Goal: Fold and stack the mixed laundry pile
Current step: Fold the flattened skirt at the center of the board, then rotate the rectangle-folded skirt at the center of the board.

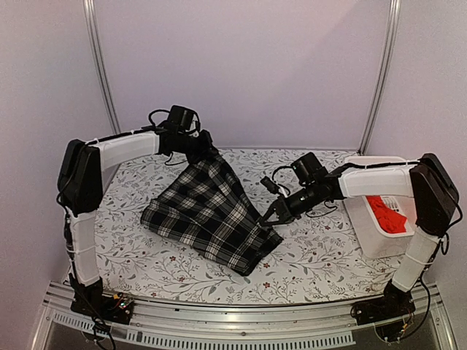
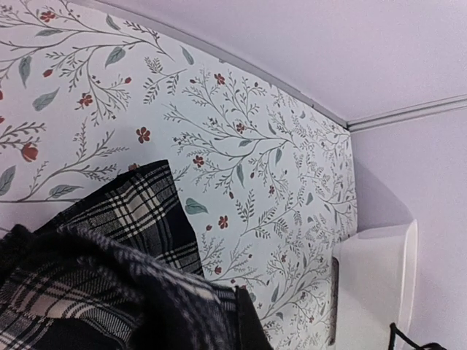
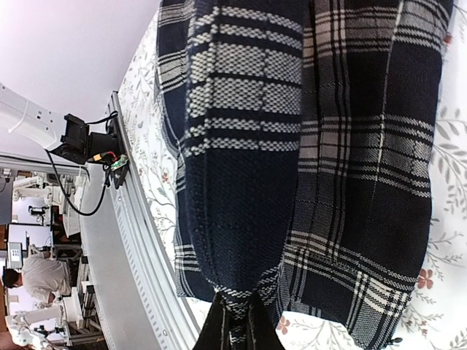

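Observation:
My right gripper will move down toward the basket next and let go over the skirt's own end on the basket side, because the pinched fold hangs raised.
The black-and-white plaid garment (image 1: 208, 211) lies partly spread on the floral table cover, its far corner lifted. My left gripper (image 1: 209, 154) is shut on that raised corner. In the left wrist view the plaid (image 2: 109, 277) drapes over my jaws and only one dark fingertip (image 2: 248, 328) shows. My right gripper (image 1: 273, 214) is shut on the garment's right edge. In the right wrist view its fingers (image 3: 219, 332) pinch a bunched fold of the plaid (image 3: 306, 146). The red shirt (image 1: 387, 211) lies in the white basket.
The white plastic basket (image 1: 376, 244) stands at the right side of the table, and it also shows in the left wrist view (image 2: 372, 284). The floral table cover (image 1: 321, 262) lies under everything. A metal rail (image 1: 241, 324) runs along the near edge.

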